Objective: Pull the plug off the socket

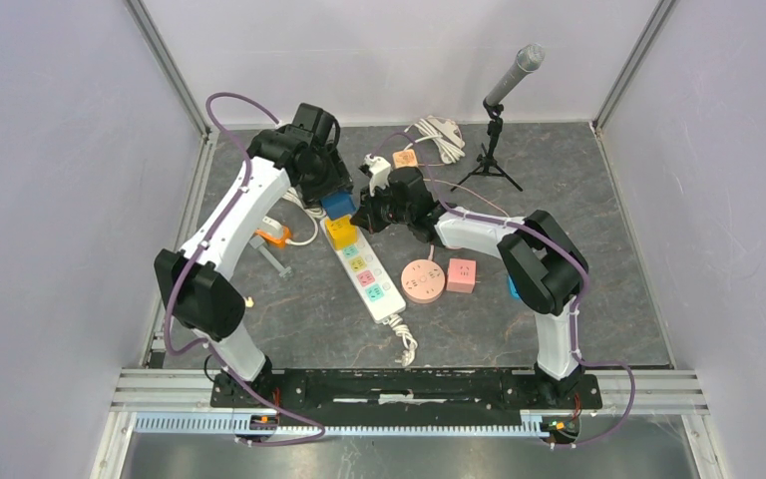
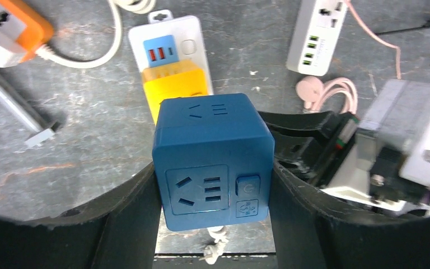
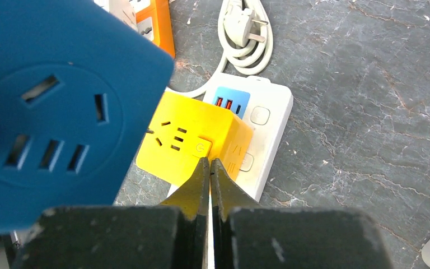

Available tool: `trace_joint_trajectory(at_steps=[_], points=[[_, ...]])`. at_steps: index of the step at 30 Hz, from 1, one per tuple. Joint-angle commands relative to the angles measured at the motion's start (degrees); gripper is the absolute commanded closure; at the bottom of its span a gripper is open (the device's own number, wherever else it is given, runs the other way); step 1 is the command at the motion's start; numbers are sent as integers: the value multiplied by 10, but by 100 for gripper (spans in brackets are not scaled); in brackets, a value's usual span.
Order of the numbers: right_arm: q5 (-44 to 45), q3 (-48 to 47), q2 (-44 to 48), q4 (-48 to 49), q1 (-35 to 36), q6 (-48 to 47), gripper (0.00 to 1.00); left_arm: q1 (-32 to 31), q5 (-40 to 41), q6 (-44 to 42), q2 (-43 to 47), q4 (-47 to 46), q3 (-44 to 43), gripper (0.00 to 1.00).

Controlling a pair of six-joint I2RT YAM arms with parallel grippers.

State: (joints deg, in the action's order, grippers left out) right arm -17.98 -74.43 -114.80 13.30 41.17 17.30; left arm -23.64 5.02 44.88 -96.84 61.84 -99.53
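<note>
Next, my left gripper brings the plug back and down onto the table (image 1: 325,300) (image 2: 102,178) beside the power strip's near end.
The plug is a blue cube adapter (image 2: 213,162), held on both sides between my left gripper's (image 2: 214,196) black fingers (image 2: 137,218). In the top view the blue cube (image 1: 337,204) hangs over the far end of the white power strip (image 1: 374,284), the socket. In the right wrist view it (image 3: 50,112) looms close, raised above the strip (image 3: 269,123). A yellow cube adapter (image 3: 196,137) sits plugged into the strip. My right gripper (image 3: 210,162) is shut, with its tips on the yellow cube's near edge.
An orange socket (image 1: 272,235) with a white cord lies left of the strip. A pink round socket (image 1: 424,280) and a pink cube (image 1: 461,275) lie to its right. At the back are a microphone on a tripod (image 1: 504,100) and a coiled white cord (image 1: 439,135).
</note>
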Motion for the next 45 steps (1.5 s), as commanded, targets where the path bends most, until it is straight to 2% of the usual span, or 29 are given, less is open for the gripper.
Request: trace_joint_trajectory(at_steps=[1,6,8,14,17,21,28,35,38,40,43,45], points=[[23,25,-46,-210,-6,-26,100,4,61,-21,45,27,11,98],[-28,-61,-18,-243,-21,-49,100,12,43,-30,85,10,60,98],[-50,-91,3,-257,-28,-53,96,16,32,-35,107,3,86,98],[-66,-74,78,-226,-33,-29,70,32,-76,-50,190,-60,221,98],[-41,-41,108,-223,-33,-20,55,33,-105,-43,229,-71,294,98],[0,20,155,-206,-33,4,42,37,-153,-34,281,-110,402,98],[48,102,236,-225,-32,51,36,46,-254,8,331,-199,547,98],[79,123,273,-254,-29,77,35,47,-257,34,338,-243,629,94],[85,113,277,-267,-28,72,34,47,-252,51,344,-258,653,81],[87,108,277,-274,-27,69,34,47,-239,62,350,-259,665,61],[91,109,279,-271,-24,61,33,48,-201,68,360,-244,672,41],[99,115,281,-269,-22,64,33,49,-176,71,365,-222,672,35]])
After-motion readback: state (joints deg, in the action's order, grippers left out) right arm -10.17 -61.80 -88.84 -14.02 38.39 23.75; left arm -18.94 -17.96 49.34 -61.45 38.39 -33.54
